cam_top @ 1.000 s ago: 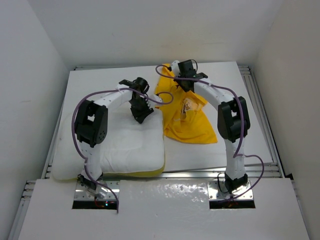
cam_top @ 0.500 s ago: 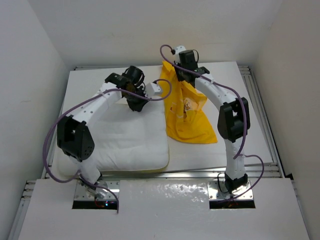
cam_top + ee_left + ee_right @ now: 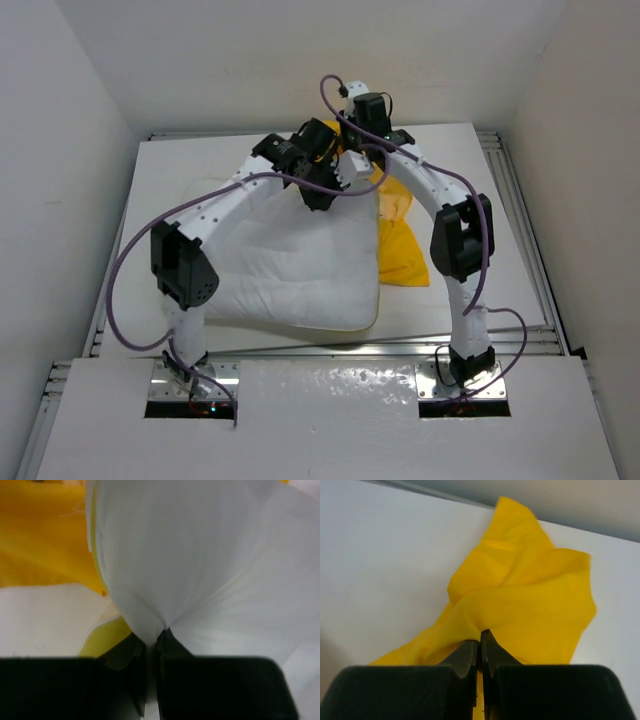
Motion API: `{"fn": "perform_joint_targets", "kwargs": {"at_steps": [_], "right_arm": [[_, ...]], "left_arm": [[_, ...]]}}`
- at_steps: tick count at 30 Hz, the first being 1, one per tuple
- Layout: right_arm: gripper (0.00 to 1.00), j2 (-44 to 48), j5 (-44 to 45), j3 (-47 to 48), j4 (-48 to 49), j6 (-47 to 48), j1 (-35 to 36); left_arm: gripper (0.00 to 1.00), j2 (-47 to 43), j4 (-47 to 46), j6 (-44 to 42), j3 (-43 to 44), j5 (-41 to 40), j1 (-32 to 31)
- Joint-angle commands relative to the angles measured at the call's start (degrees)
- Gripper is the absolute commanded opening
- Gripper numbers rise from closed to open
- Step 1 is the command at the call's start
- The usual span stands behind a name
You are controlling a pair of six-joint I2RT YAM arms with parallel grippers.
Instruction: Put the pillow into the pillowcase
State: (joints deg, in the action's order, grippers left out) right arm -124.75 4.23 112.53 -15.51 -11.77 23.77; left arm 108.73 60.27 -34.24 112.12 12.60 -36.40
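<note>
The lifted pillow corner goes well outward and a little down in my left gripper toward the yellow pillowcase's far part (image 3: 332, 128) (image 3: 45, 532) next for release, since that part lies below and outward.
The white pillow (image 3: 300, 265) lies across the middle of the table, its far right corner lifted. My left gripper (image 3: 318, 198) is shut on that corner; in the left wrist view the pillow (image 3: 200, 555) bunches into the shut left gripper (image 3: 152, 637), with the yellow pillowcase (image 3: 40, 540) just behind it. The pillowcase (image 3: 402, 250) lies to the right, partly hidden under the pillow's right edge. My right gripper (image 3: 368, 150) holds its far end raised. In the right wrist view the right gripper (image 3: 481, 639) is shut on a fold of the pillowcase (image 3: 530, 600).
The white table (image 3: 190, 170) has raised rails along its left edge (image 3: 105, 290) and right edge (image 3: 530, 250). White walls close in on three sides. The two arms cross near each other at the far centre, with purple cables (image 3: 130, 250) looping beside them.
My left gripper closed on the pillow's far corner and dragged the pillow right, so it now overlaps the pillowcase. The right gripper kept its hold and lifted the pillowcase's far end.
</note>
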Motion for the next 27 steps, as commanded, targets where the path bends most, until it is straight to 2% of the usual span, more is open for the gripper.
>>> {"fn": "perform_joint_targets", "kwargs": {"at_steps": [1, 4, 8, 14, 16, 17, 18, 21, 24, 25, 27], "right_arm": [[0.00, 2.5, -2.0, -1.0, 2.5, -1.6, 1.9], [0.00, 3.1, -2.2, -0.8, 1.5, -2.2, 1.4], [0.00, 3.7, -1.6, -0.6, -0.8, -2.9, 1.4], [0.00, 5.7, -2.6, -2.9, -2.5, -8.4, 1.2], [0.02, 7.4, -5.7, -5.3, -1.9, -8.9, 0.9], [0.10, 8.0, -7.4, -6.0, -1.7, -7.4, 0.9], [0.38, 8.6, -11.4, -7.5, -1.7, -6.2, 0.9], [0.68, 10.7, -12.1, -8.7, -4.7, -0.8, 0.8], [0.73, 14.0, -10.4, -12.0, -5.3, 3.0, -1.3], [0.71, 14.8, -10.6, -13.0, -5.3, 3.9, -3.0], [0.62, 16.9, -11.8, -16.5, -5.3, 6.8, -4.9]], "left_arm": [[0.00, 6.8, -6.5, 8.6, 8.3, -6.6, 1.0], [0.00, 10.3, -6.5, 12.7, 10.5, -8.3, 2.7], [0.00, 9.6, -14.1, 16.5, 3.7, -12.1, 7.3], [0.00, 11.2, -21.1, 22.1, 2.2, -16.4, 9.0], [0.00, 11.1, -24.0, 23.9, 1.5, -17.3, 9.0], [0.00, 11.2, -24.6, 24.0, 1.6, -18.1, 9.0], [0.00, 11.6, -24.6, 24.4, 2.1, -18.3, 9.0], [0.00, 15.5, -21.8, 24.1, 5.5, -19.6, 8.9], [0.00, 17.9, -21.1, 23.9, 6.3, -21.6, 8.8], [0.00, 18.4, -21.1, 23.8, 6.0, -22.0, 8.8], [0.00, 19.6, -21.1, 23.9, 5.9, -23.1, 8.7]]}}
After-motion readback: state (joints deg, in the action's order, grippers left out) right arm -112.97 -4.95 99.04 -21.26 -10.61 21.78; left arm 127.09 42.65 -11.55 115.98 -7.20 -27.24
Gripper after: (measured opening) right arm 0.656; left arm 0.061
